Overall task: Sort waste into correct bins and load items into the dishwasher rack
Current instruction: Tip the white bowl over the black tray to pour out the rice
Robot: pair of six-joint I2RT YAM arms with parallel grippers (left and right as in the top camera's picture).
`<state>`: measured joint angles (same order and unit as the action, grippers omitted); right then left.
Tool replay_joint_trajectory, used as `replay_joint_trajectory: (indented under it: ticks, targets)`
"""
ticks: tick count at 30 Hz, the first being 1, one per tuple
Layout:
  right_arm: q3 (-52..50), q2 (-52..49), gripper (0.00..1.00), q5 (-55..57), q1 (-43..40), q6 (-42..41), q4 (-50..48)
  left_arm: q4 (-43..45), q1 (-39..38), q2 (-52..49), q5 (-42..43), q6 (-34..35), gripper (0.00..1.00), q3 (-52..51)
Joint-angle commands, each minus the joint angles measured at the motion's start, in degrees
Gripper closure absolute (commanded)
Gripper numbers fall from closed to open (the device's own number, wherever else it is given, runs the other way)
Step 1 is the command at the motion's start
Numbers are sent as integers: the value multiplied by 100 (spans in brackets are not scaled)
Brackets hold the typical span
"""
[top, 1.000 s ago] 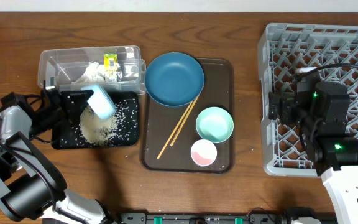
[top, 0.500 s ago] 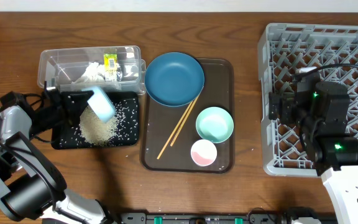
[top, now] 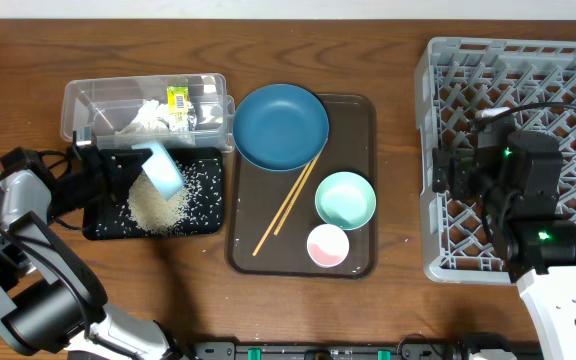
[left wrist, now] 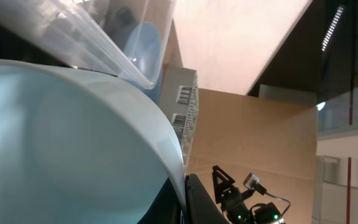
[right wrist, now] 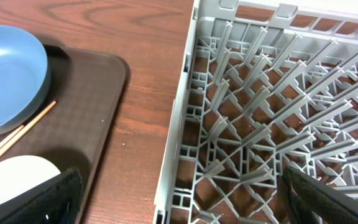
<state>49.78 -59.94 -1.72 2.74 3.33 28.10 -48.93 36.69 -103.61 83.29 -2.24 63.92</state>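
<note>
The wooden chopsticks lie to the right of my left gripper in the overhead view, so next I will level the bowl, carry it, bring it down onto them and release it.
My left gripper (top: 116, 172) is shut on the rim of a light blue bowl (top: 163, 167) and holds it tipped on its side over the black tray (top: 211, 222). White rice (top: 158, 205) lies heaped and scattered in that tray. In the left wrist view the bowl (left wrist: 73, 143) fills the lower left of the frame, its rim pinched between my fingers (left wrist: 184, 200). The clear tub (top: 76, 100) holds the yellow-green wrapper (top: 179, 98) and white tissue (top: 146, 116). My right gripper (right wrist: 185, 208) is open and empty over the grey rack's (top: 528, 60) left wall (right wrist: 179, 124).
The brown serving tray (top: 360, 112) holds the dark blue dish (top: 280, 125), the wooden chopsticks (top: 288, 205), the mint-green bowl (top: 345, 198) and the small pink bowl (top: 327, 246). A few rice grains lie on the table by the black tray.
My left gripper has held the light blue bowl almost still over the black tray. The right arm has not moved.
</note>
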Motion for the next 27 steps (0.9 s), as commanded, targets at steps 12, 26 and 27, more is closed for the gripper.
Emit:
replay_joint_trajectory:
  ticks: [12, 26, 27]
  targets:
    - [116, 35, 1, -24, -31, -72, 2, -468, -614, 734, -1456, -570, 94, -20]
    - [116, 35, 1, -24, -31, -72, -2, -127, -3633, 2041, -4601, -162, 94, -22]
    - [116, 35, 1, -24, -31, -72, -2, -85, -3864, 1993, -4721, -98, 94, -22]
